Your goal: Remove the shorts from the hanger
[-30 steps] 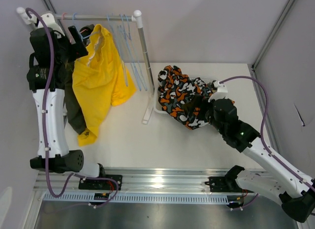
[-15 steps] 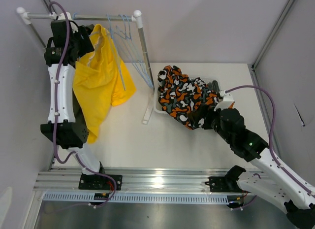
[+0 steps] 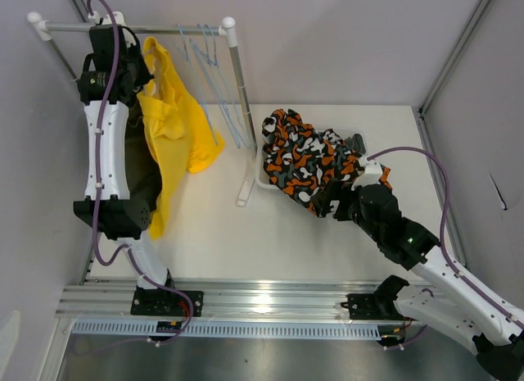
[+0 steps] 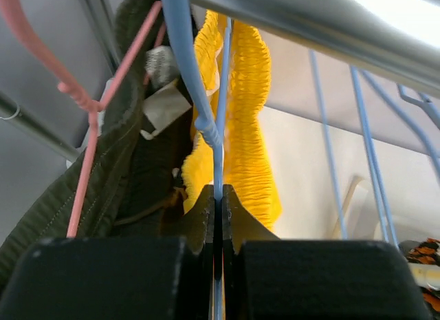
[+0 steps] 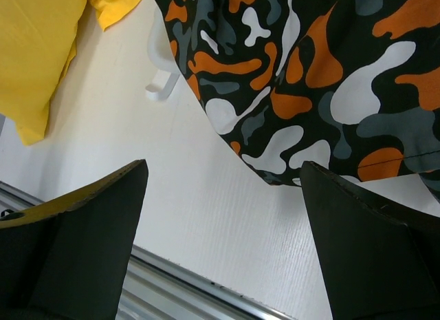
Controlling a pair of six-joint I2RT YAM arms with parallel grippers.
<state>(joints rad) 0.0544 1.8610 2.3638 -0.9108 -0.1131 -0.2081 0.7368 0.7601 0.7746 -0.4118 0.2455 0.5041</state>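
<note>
My left gripper holds the blue hanger, so next I should raise my right gripper and then swing it to the left in the top view onto the yellow shorts' lower end (image 3: pixel 162 210) (image 5: pixel 34 120).
Bright yellow shorts (image 3: pixel 176 127) hang from a blue hanger (image 4: pixel 205 120) on the rack's rail (image 3: pixel 164 27). Olive green shorts (image 3: pixel 143 172) hang beside them on a pink hanger (image 4: pixel 86 168). My left gripper (image 4: pixel 218 196) is up under the rail, shut on the blue hanger's thin wire, with the yellow shorts (image 4: pixel 251 113) just behind it. Orange-black-white patterned shorts (image 3: pixel 307 164) lie heaped at the table's middle right. My right gripper (image 5: pixel 220 196) stands open over bare table just in front of the patterned shorts (image 5: pixel 309 72), holding nothing.
Several empty blue hangers (image 3: pixel 217 78) dangle at the rail's right end, near the rack's white post (image 3: pixel 241 111). A white tray edge (image 3: pixel 260 180) shows under the patterned heap. Grey walls close in on the left, back and right.
My left gripper came down to the rail and went from open to shut on the blue hanger wire. The yellow shorts' left edge swung right, and they bunched. My right arm shifted slightly, still open.
</note>
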